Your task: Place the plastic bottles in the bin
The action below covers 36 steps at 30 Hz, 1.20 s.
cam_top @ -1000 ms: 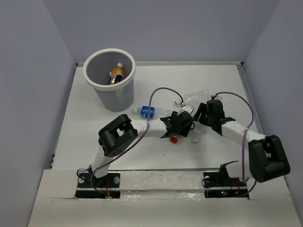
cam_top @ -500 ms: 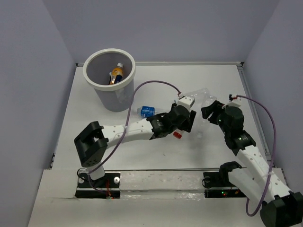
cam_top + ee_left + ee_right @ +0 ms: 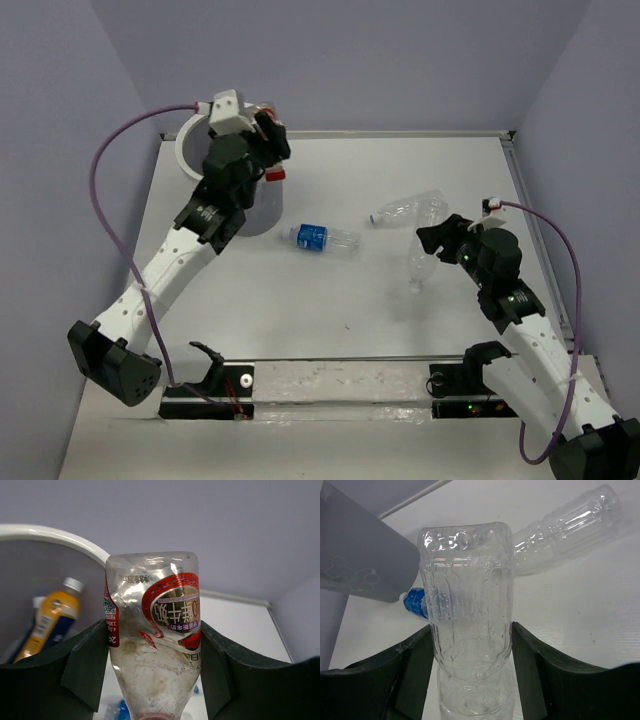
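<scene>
Next, the left gripper moves to the left in the top view, over the bin's opening [image 3: 47, 592], and releases the clear bottle [image 3: 155, 645] with the red label, because it hangs beside the bin's rim.
My left gripper [image 3: 264, 150] is shut on the clear bottle [image 3: 155, 645] with the red label, red cap [image 3: 275, 173] down, and holds it at the bin's right rim. The bin [image 3: 185, 152] is grey with a white rim [image 3: 55, 533]; the orange bottle [image 3: 50, 615] lies inside it. My right gripper [image 3: 440, 242] is shut on a clear bottle [image 3: 467, 615] just above the table at the right. A second clear bottle [image 3: 410, 207] lies behind it, also in the right wrist view [image 3: 565, 525]. The blue-labelled bottle [image 3: 322, 238] lies mid-table.
My left arm stretches diagonally across the left of the table and covers most of the bin. Grey walls close in the table on the left, back and right. A metal rail [image 3: 340, 362] runs along the near edge.
My left arm has swung from mid-table up and left to the bin, carrying the clear bottle with the red label. My right arm has lifted its own clear bottle almost straight up, and is now moving only slowly.
</scene>
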### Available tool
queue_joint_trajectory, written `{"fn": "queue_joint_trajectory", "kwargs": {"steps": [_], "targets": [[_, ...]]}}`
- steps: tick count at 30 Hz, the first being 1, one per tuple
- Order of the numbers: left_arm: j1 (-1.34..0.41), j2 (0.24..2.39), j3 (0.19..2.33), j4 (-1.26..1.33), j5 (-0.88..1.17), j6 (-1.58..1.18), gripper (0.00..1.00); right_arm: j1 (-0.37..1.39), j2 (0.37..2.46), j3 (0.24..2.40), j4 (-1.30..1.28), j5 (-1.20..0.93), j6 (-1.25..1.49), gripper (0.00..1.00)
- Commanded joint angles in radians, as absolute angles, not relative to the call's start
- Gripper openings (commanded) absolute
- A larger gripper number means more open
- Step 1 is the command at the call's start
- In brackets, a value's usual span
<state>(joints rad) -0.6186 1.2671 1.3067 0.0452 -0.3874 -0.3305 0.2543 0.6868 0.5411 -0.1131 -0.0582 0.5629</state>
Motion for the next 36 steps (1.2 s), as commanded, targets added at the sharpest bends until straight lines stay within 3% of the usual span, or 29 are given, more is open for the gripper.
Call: {"fn": "queue_joint_trajectory", "kwargs": {"steps": [1,8,11,14,15,18,24,33,36], "targets": [[-0.416,1.201,1.333,0.160,-0.405,-0.360,0.40,0.259,0.699,0.574,-0.012,-0.146,0.577,0.35],[-0.241,1.281,1.428,0.227,-0.338,-0.258,0.41,0.391,0.770,0.578,0.074,-0.118,0.537,0.35],[-0.232,1.310,1.416,0.261,-0.368,-0.216,0.47,0.503,0.824,0.609,0.101,-0.051,0.512,0.35],[-0.230,1.312,1.347,0.294,-0.383,-0.193,0.71,0.575,0.888,0.678,0.136,-0.023,0.496,0.35],[-0.230,1.307,1.315,0.304,-0.390,-0.187,0.83,0.586,0.906,0.718,0.147,-0.020,0.491,0.35],[-0.230,1.296,1.292,0.314,-0.413,-0.176,0.96,0.620,0.980,0.813,0.170,-0.005,0.466,0.35],[-0.230,1.200,1.279,0.235,-0.329,-0.270,0.99,0.713,1.117,1.009,0.235,-0.006,0.402,0.35],[-0.232,0.947,1.166,0.058,0.052,-0.405,0.98,0.788,1.454,1.467,0.230,-0.037,0.275,0.35],[-0.232,0.807,1.031,0.002,0.138,-0.410,0.98,0.799,1.589,1.644,0.219,-0.074,0.242,0.35]]}}
